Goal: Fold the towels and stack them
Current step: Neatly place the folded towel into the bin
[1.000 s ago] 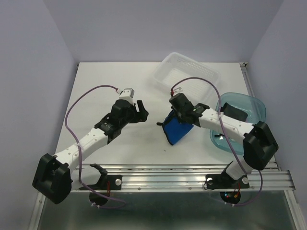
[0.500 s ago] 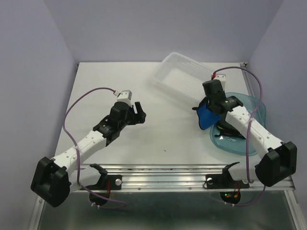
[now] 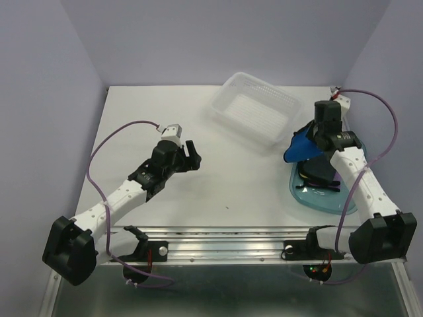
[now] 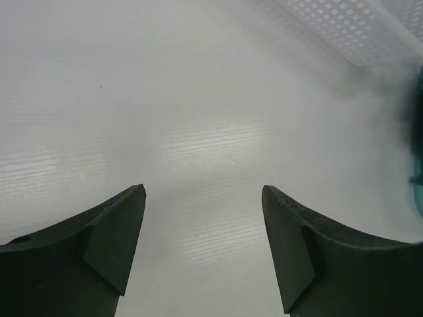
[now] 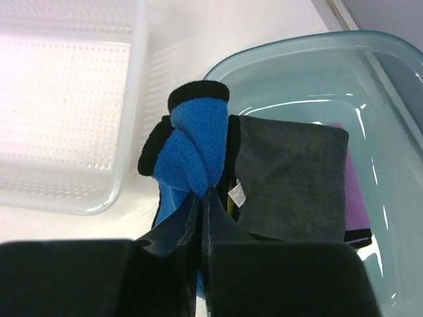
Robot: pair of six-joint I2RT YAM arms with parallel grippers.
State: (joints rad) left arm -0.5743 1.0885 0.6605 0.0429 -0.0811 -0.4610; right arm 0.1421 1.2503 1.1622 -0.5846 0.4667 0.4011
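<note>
The dark gray towel lies below the blue towel, to its right in the wrist view, so the robot's right gripper will next lower the blue towel, now hanging from its fingers, across the dark gray towel (image 3: 324, 173) (image 5: 287, 175) and release it.
My right gripper (image 3: 316, 139) (image 5: 205, 193) is shut on a bright blue towel (image 3: 301, 146) (image 5: 195, 150) with dark edging. The towel hangs bunched over the left rim of the blue-green tray (image 3: 353, 141) (image 5: 291, 56). In the tray lies a folded black towel (image 5: 287, 175) (image 3: 324, 173) on a purple towel (image 5: 355, 201), with a yellow edge just showing between them. My left gripper (image 3: 192, 156) (image 4: 203, 191) stands open over bare table, left of centre, with nothing between its fingers.
A white perforated basket (image 3: 258, 109) (image 5: 63, 105) (image 4: 347, 30) stands at the back, just left of the tray. A metal rail (image 3: 264, 241) runs along the table's near edge. Purple walls close in the sides and back.
My right arm has swung right and back, carrying the blue towel from the table's middle to the tray's left rim. The left arm has hardly moved.
</note>
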